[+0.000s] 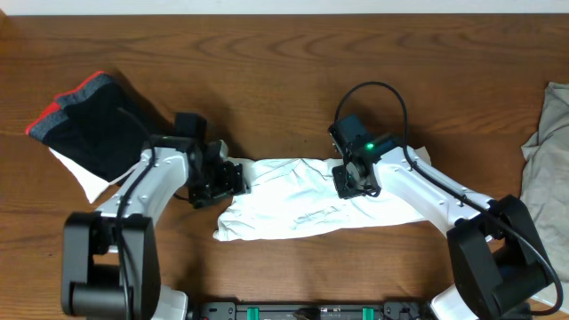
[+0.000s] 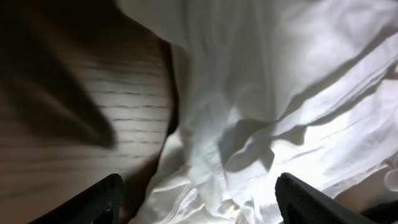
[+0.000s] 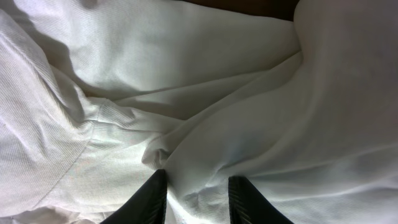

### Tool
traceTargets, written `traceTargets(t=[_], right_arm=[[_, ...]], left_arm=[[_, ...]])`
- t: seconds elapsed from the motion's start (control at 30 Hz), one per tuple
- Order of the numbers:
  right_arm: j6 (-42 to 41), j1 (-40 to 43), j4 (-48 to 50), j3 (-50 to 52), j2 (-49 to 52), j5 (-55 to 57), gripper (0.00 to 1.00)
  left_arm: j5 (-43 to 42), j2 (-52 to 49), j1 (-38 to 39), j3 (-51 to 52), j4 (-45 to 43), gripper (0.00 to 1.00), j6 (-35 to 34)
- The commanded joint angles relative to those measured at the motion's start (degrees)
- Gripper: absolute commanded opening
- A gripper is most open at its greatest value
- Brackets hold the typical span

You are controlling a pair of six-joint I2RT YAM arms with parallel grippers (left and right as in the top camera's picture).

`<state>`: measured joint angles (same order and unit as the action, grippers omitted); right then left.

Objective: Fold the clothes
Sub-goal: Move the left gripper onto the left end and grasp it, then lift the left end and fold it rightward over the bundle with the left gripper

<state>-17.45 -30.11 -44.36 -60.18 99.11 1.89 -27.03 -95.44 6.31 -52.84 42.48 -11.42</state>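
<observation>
My left gripper moves down onto the shirt's wrinkled end (image 1: 250, 185) (image 2: 208, 196) next, easing toward the right in the overhead view, since its open fingers straddle the bunched seam.
The clothes, a white T-shirt (image 1: 293, 200), lie crumpled in a wide bunch at the table's front middle. Neither lettering nor a tag shows. My left gripper (image 1: 236, 178) is at the shirt's left end. In the left wrist view its fingers (image 2: 93, 202) stand wide open (image 2: 199, 190) over a wrinkled seam of the shirt (image 2: 249, 93), holding nothing. My right gripper (image 1: 347, 182) is low on the shirt's upper right part. In the right wrist view its fingers (image 3: 149, 199) stand a little apart (image 3: 196, 183), pressed into the shirt (image 3: 217, 74), with a loose fold between them.
A dark garment with a red edge (image 1: 89, 120) lies at the back left on a white piece (image 1: 84, 182). A pale grey cloth (image 1: 547, 151) hangs over the right edge. Bare wooden table (image 1: 267, 71) stretches behind the shirt.
</observation>
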Motion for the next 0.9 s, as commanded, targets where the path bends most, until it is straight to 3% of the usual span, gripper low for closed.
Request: traceTargets(t=[0.0, 0.17, 0.23, 0.43, 0.47, 0.73, 0.87], right_arm=[[-0.98, -0.28, -0.35, 0.09, -0.46, -0.02, 0.31], [-0.96, -0.28, -1.05, 0.09, -0.46, 0.00, 0.31], [-0.96, -0.28, -1.31, 0.09, -0.46, 0.00, 0.31], [-0.96, -0.28, -1.44, 0.09, -0.48, 0.02, 0.30], [-0.94, -0.28, -1.46, 0.09, -0.48, 0.04, 0.32], [-0.26, 0.17, -3.39, -4.96, -2.01, 0.22, 0.38], [2.16, 1.53, -7.13, -13.20, -4.02, 0.24, 0.55]], left_arm=[[-0.83, -3.23, 1.53, 0.68, -0.42, 0.80, 1.77], [-1.11, -8.70, 2.89, 0.72, -1.49, 0.80, 1.68], [-3.04, -10.25, 3.32, 0.72, -1.46, 0.73, 1.75], [-8.11, -10.99, 4.28, 0.70, -2.80, 0.12, 2.91], [-8.02, -10.93, 4.26, 0.68, -2.99, 0.08, 3.41], [8.35, -7.80, 0.26, -5.70, 3.78, 0.06, 3.48], [12.85, -7.30, -3.02, -11.87, 9.33, 0.06, 3.48]])
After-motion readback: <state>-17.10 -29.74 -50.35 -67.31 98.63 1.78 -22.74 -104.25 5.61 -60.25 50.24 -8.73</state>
